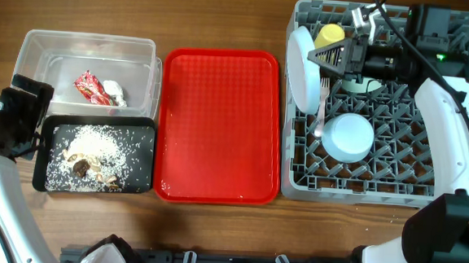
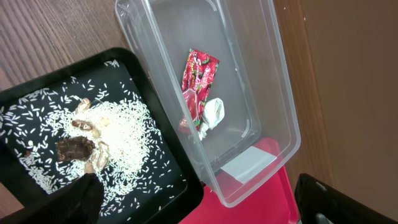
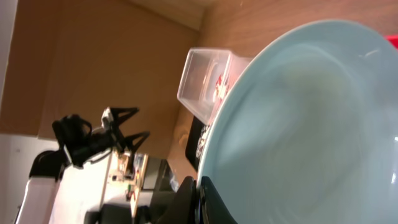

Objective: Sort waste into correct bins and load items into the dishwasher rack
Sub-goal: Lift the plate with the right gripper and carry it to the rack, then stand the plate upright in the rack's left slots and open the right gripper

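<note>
The right gripper shifts toward the white fork (image 1: pixel 323 104) next, then lowers the plate (image 1: pixel 301 74) inside the rack's side.
The light blue plate (image 1: pixel 301 74) stands on edge at the left side of the grey dishwasher rack (image 1: pixel 452 173). My right gripper (image 1: pixel 316 57) is shut on its rim; in the right wrist view the plate (image 3: pixel 311 124) fills the frame above the pinched fingertips (image 3: pixel 214 205). A yellow cup (image 1: pixel 331 34), a white fork (image 1: pixel 323 104) and an upturned light blue bowl (image 1: pixel 350 137) sit in the rack. The red wrapper (image 2: pixel 198 79) and white tissue (image 2: pixel 211 115) lie in the clear tub (image 2: pixel 273 93). Rice and brown scraps (image 2: pixel 93 140) cover the black tray (image 2: pixel 37 84). My left gripper (image 1: pixel 33 119) hangs open and holds nothing.
A red serving tray (image 1: pixel 219 122) lies between the bins and the rack, and its corner (image 2: pixel 273 193) shows in the left wrist view. The clear tub (image 1: pixel 91 70) and black tray (image 1: pixel 139 154) sit side by side at the left.
</note>
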Available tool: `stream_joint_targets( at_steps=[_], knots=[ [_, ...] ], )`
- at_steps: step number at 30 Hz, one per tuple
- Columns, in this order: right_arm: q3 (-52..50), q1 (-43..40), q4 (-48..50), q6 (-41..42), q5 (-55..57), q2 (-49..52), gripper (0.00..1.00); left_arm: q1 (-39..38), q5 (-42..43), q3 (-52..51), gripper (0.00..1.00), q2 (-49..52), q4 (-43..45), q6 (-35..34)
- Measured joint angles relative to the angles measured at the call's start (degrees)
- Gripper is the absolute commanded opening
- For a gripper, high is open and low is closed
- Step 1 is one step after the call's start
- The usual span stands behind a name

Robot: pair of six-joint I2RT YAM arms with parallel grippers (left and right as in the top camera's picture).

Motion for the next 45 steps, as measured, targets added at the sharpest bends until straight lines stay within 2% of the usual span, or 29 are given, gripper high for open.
stream_joint_targets(
  at_steps=[7, 24, 36, 43, 44, 45],
  knots=[
    [0.00, -0.44, 0.33, 7.58, 6.40, 0.00, 0.04, 0.00, 0.02, 0.00, 1.00, 0.00, -0.02, 0.00],
    [0.00, -0.44, -7.37, 13.51, 18.67, 0.00, 0.04, 0.00, 0.00, 0.00, 1.00, 0.00, -0.02, 0.00],
    [-0.02, -0.42, -6.36, 14.27, 21.68, 0.00, 0.04, 0.00, 0.00, 0.00, 1.00, 0.00, -0.02, 0.02],
    [0.00, -0.42, -6.14, 14.03, 24.61, 0.00, 0.06, 0.00, 0.00, 0.00, 1.00, 0.00, -0.02, 0.00],
    [0.00, -0.42, -6.03, 14.03, 24.90, 0.00, 0.12, 0.00, 0.02, 0.00, 1.00, 0.00, -0.02, 0.00],
    [0.00, -0.42, -5.84, 14.03, 25.20, 0.00, 0.14, 0.00, 0.00, 0.00, 1.00, 0.00, -0.02, 0.00]
  ],
)
